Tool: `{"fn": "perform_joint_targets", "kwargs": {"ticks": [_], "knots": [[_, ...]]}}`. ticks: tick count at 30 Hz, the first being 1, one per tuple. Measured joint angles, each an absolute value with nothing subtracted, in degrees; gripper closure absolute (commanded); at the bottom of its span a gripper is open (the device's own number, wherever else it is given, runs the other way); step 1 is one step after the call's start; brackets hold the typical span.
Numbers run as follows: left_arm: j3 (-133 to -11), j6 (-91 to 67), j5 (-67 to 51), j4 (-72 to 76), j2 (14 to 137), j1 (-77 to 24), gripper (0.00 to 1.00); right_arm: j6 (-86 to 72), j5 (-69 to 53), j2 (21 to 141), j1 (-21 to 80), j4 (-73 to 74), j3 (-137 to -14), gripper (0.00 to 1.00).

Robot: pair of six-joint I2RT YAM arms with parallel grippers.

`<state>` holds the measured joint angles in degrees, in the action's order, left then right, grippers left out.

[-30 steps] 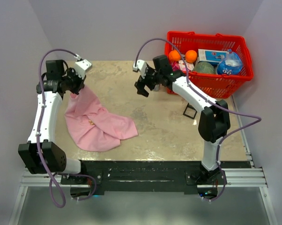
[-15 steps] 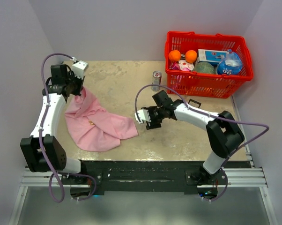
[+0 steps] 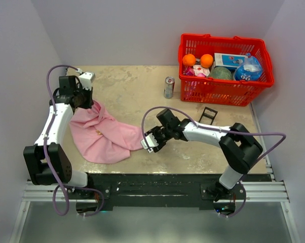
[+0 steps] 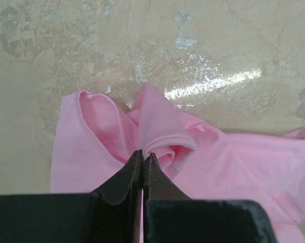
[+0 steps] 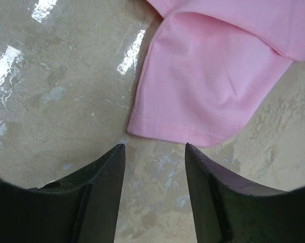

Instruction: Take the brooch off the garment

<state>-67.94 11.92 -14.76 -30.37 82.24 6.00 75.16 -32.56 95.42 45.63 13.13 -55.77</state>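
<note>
My left gripper will lift the crumpled garment's far corner high, then lower and release it on the tabletop beside the wall.
The pink garment [image 3: 104,134] lies crumpled on the left half of the table. The brooch [image 3: 98,132] is a tiny tan speck on its middle in the top view. My left gripper [image 3: 86,101] is shut on a fold of the garment's far corner [image 4: 160,136] and holds it up slightly. My right gripper [image 3: 148,143] is open and empty, low over the table. Its fingertips [image 5: 119,149] are just short of the garment's right hem [image 5: 203,91]. The brooch does not show in either wrist view.
A red basket [image 3: 266,63] at the back right holds two oranges, a box, a bag and other items. A soda can [image 3: 168,87] stands left of it. A small black frame [image 3: 208,115] lies behind my right arm.
My right arm swung from beside the basket down and left to the garment's right edge, uncovering the soda can. My left gripper shifted slightly, keeping its hold on the fabric.
</note>
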Motion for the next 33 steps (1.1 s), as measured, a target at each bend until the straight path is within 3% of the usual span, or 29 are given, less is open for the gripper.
{"fn": "perform_joint_targets", "kwargs": {"ticks": [16,18,22,24,33], "knots": [[-67.64,11.46,-14.31,-30.04,80.64,6.0,1.0,75.75,-32.1,103.96,49.39,17.32,-60.84,0.6],[-67.61,11.46,-14.31,-30.04,80.36,6.0,1.0,75.05,-31.55,104.95,49.84,17.32,-61.54,0.69],[-67.59,11.49,-14.31,-30.04,79.96,6.02,1.0,74.32,-30.02,106.72,50.78,18.87,-63.96,0.77],[-67.55,11.53,-14.33,-30.02,79.77,6.04,1.0,74.13,-28.75,107.13,51.05,20.01,-64.84,0.98],[-65.98,14.52,-15.33,-29.65,77.17,6.37,1.0,65.47,-19.9,104.51,50.94,20.86,-65.21,1.0]]}}
